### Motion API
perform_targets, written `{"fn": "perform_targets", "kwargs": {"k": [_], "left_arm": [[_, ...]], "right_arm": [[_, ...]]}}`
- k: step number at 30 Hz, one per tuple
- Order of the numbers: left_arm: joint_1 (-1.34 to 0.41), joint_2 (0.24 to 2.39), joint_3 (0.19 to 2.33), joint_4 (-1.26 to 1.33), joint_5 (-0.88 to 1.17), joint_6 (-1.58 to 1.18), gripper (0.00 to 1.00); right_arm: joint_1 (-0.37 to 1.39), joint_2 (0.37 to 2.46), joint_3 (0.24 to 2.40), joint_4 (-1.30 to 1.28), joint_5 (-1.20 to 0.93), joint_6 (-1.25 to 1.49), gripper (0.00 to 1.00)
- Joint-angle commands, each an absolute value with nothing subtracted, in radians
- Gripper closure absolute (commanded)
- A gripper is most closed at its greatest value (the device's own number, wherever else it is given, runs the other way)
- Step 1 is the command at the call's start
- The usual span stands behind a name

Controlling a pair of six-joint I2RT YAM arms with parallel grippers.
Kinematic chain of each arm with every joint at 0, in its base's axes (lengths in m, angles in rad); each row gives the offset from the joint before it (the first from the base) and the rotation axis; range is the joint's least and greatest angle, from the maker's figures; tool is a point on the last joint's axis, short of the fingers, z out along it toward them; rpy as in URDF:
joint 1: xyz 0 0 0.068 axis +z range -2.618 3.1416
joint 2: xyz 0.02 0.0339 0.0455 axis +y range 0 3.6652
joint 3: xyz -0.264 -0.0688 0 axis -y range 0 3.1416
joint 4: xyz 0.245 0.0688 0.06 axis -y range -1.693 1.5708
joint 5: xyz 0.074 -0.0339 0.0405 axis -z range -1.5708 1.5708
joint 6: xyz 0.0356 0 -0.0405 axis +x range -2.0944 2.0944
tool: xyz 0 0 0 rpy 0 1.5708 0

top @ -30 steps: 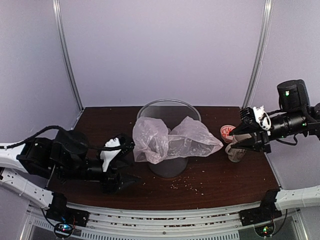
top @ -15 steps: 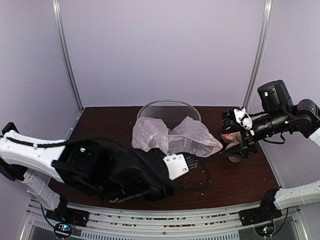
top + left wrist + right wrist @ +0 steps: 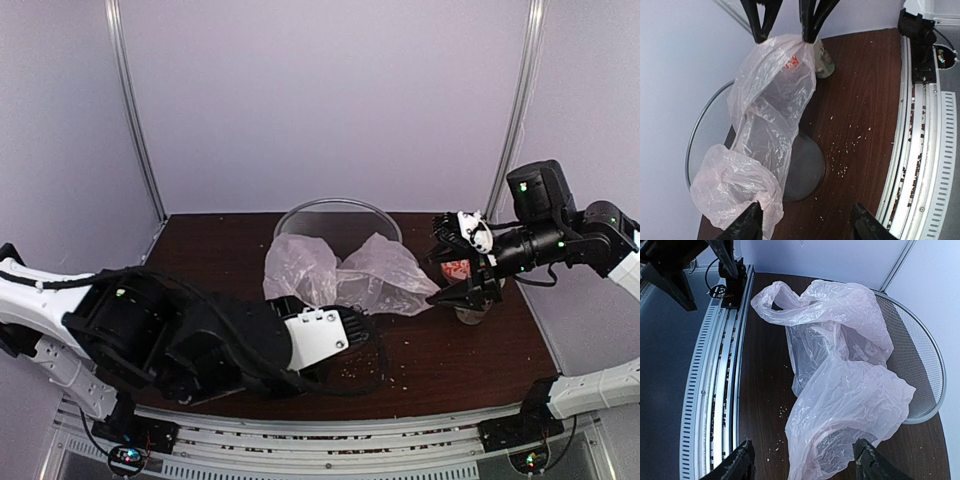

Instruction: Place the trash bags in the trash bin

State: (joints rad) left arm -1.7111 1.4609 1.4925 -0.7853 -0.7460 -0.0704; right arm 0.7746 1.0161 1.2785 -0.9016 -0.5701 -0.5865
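Note:
I should move my left gripper outward next and turn it toward the bin to close around that lobe, because the bag's lower lobe [image 3: 770, 199] hangs beside just one finger.
The trash bag [image 3: 350, 275], thin pinkish-white wrinkled film, hangs over the front rim and outer wall of the upright grey trash bin [image 3: 338, 206]. My left gripper [image 3: 368, 330] is high at the bin's front, open. In the left wrist view the left gripper [image 3: 805, 227] has the bag's [image 3: 765, 135] lower lobe against its left finger [image 3: 747, 225]. My right gripper [image 3: 443, 262] is open at the bag's right tip. In the right wrist view the bag [image 3: 840, 390] reaches down between the wide fingers of the right gripper [image 3: 805, 465]; the bin's rim [image 3: 932, 365] is behind it.
A cream patterned mug [image 3: 470, 312] stands just behind my right gripper, also visible as the mug [image 3: 825, 62] in the left wrist view. Crumbs [image 3: 385, 372] dot the dark table in front of the bin. The metal rail [image 3: 330, 440] runs along the near edge.
My left arm has swung from the left side to the bin's front. My right gripper has moved left to the bag's tip and opened wider. The bag has hardly changed.

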Motion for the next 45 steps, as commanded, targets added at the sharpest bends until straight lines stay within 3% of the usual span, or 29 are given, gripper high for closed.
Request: {"fn": "perform_targets", "kwargs": {"k": [1,5,12,24,29,38,45], "left_arm": [[-1.716,1.376,1.469,-0.678,-0.742,-0.015,0.33],[-1.704,1.369,1.46,-0.707,-0.881,-0.047,0.22],[-1.675,1.427,1.446,-0.728,-0.797,-0.093,0.22],[-1.577,1.596,1.495,-0.783,-0.926,-0.14,0.42],[-1.564,1.605,1.495,-0.754,-0.911,-0.138,0.52],[-1.523,1.473,1.398,-0.635,-0.864,-0.173,0.65],[-1.481,1.345,1.26,-0.504,-0.835,-0.177,0.8]], "right_arm": [[0.783,1.014,1.252,-0.855,-0.577,-0.56,0.32],[0.787,1.017,1.247,-0.86,-0.558,-0.549,0.33],[0.79,0.995,1.247,-0.892,-0.532,-0.546,0.33],[0.79,1.018,1.217,-0.837,-0.491,-0.455,0.39],[0.79,1.046,1.217,-0.82,-0.492,-0.425,0.48],[0.79,1.056,1.209,-0.757,-0.468,-0.391,0.53],[0.788,1.097,1.243,-0.739,-0.449,-0.36,0.7]]}}
